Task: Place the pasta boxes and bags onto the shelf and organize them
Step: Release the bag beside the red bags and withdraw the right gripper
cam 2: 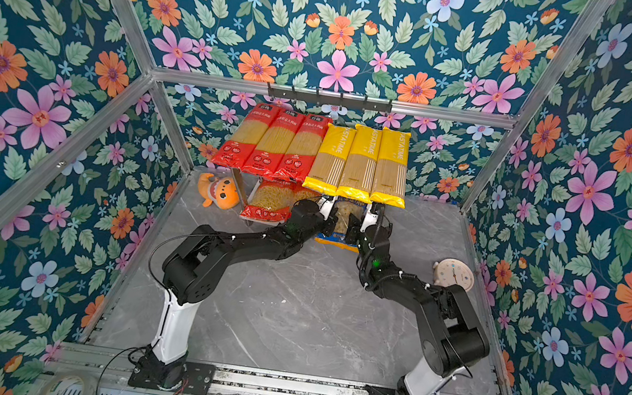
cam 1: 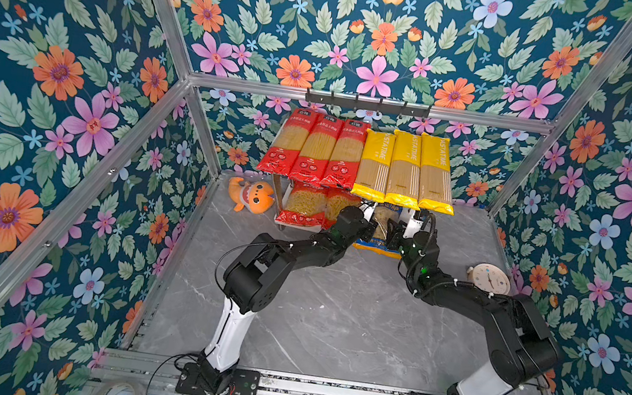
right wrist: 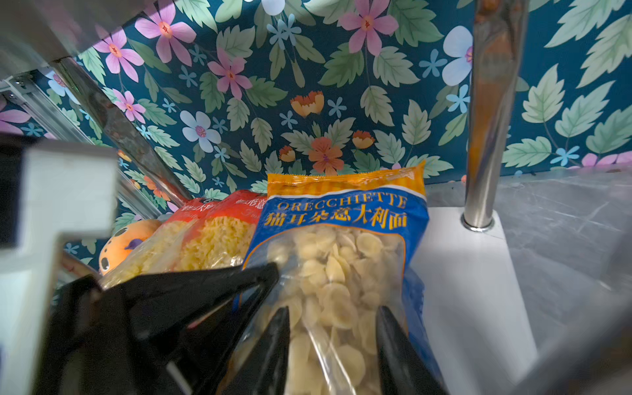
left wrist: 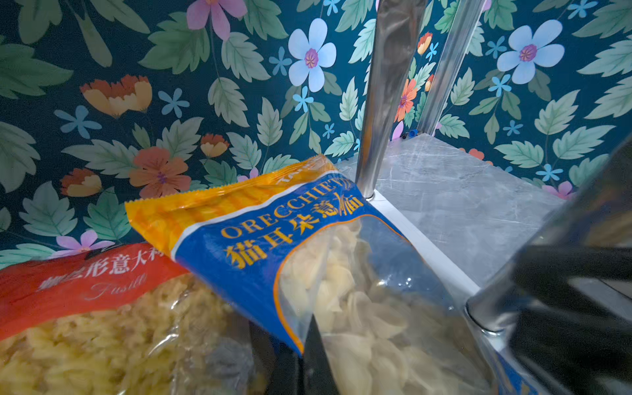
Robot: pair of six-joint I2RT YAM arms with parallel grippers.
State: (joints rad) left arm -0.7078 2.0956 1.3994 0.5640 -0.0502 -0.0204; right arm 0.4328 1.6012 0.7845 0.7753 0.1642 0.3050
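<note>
Bare white board shows beside the orecchiette bag (right wrist: 335,260), so my left gripper will shift the bag's held edge toward the board's bare part by the chrome legs and release.
Three long red spaghetti packs (cam 1: 317,148) and three yellow packs (cam 1: 404,169) cover the shelf's top board in both top views. On the shelf's white lower board (right wrist: 472,273), two red short-pasta bags (right wrist: 212,239) lie beside a blue-and-yellow orecchiette bag (right wrist: 335,260), whose near end sticks out past the front (cam 1: 376,249). My left gripper (left wrist: 305,342) is shut on that bag's side edge. Over the bag's clear window, my right gripper (right wrist: 333,311) has its jaws apart, one finger on each side of the window. Both grippers' tips are in plain sight in front of the yellow packs in both top views.
An orange plush toy (cam 1: 249,195) sits left of the shelf. A round white clock (cam 1: 489,278) lies on the table at the right. A black hook rail (cam 1: 367,103) hangs above. Chrome legs (left wrist: 379,102) (right wrist: 492,113) stand close to the bag.
</note>
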